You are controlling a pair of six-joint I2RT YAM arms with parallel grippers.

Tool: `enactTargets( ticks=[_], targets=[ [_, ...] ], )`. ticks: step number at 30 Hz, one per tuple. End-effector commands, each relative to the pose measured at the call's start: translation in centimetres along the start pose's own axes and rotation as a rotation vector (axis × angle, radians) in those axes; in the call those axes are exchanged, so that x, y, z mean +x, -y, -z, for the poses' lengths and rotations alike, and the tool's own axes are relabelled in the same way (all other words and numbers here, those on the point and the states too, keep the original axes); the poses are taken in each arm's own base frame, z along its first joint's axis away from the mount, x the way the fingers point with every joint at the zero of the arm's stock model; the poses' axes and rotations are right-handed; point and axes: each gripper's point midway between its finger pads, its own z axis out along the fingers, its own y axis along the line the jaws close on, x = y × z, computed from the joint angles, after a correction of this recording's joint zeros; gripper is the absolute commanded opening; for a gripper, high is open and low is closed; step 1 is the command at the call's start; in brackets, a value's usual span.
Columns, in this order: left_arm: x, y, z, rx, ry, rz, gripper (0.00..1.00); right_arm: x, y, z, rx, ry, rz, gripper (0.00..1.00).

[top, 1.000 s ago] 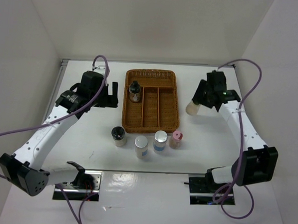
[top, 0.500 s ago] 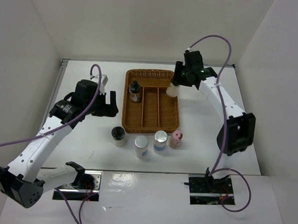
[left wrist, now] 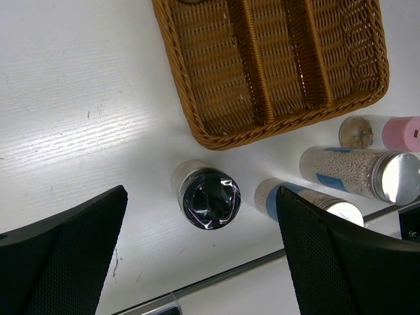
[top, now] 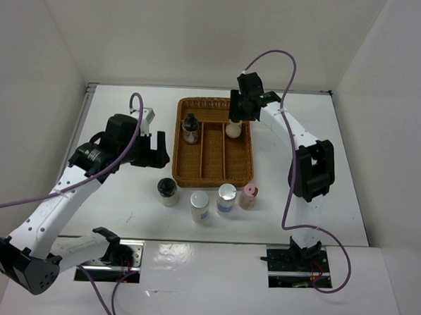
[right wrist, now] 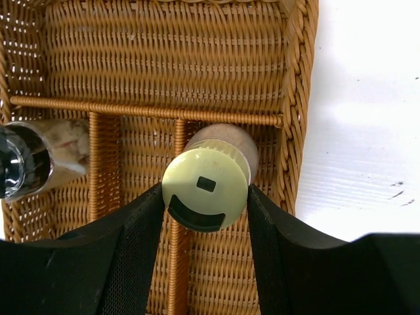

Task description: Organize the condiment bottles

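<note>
The yellow-green-lidded jar (right wrist: 205, 188) goes down with my right gripper toward that section's far end (right wrist: 261, 156) next and is released there. The section of the wicker tray below the held jar is empty.
My right gripper (top: 235, 121) is shut on the pale yellow-green-lidded jar (right wrist: 205, 188), holding it over the right compartment of the wicker tray (top: 195, 176); it also shows from above (top: 233, 130). A black-lidded jar (top: 190, 128) stands in the tray's left compartment and shows in the right wrist view (right wrist: 26, 164). In front of the tray stand a black-lidded jar (top: 168, 190), a white-lidded jar (top: 199, 205), a silver-lidded blue-label jar (top: 226, 198) and a pink-lidded jar (top: 249, 195). My left gripper (top: 156, 149) is open and empty, above the front black-lidded jar (left wrist: 210, 197).
The tray's middle compartment (top: 212, 150) holds nothing. White walls enclose the table on the left, back and right. A metal strip (top: 192, 245) runs along the near edge by the arm bases.
My right arm has swung left from the right side of the table to over the tray, carrying the yellow-green-lidded jar. My left gripper has moved toward the near side.
</note>
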Motion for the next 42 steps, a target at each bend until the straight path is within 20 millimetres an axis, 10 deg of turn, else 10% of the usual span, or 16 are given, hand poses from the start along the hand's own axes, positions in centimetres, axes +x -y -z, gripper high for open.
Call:
enactTargets(
  ticks=[1, 11, 21, 31, 42],
  targets=[
    [0.1, 0.3, 0.2, 0.014, 0.005, -0.005, 1.00, -2.3, -0.8, 0.1, 0.011, 0.090, 0.020, 0.19],
    [2.4, -1.2, -1.7, -0.076, -0.097, -0.028, 1.00, -0.8, 0.0, -2.2, 0.048, 0.057, 0.035, 0.31],
    [4.8, 0.9, -2.5, -0.027, -0.212, -0.101, 0.96, -0.4, 0.8, -3.0, 0.090, 0.051, 0.037, 0.89],
    [6.1, 1.5, -3.1, -0.086, -0.282, -0.107, 0.84, -3.7, 1.8, 5.5, 0.110, 0.198, 0.001, 0.99],
    [7.3, 1.3, -4.1, -0.125, -0.345, -0.122, 0.70, 0.3, 4.6, 11.6, 0.149, 0.192, -0.037, 0.99]
  ],
)
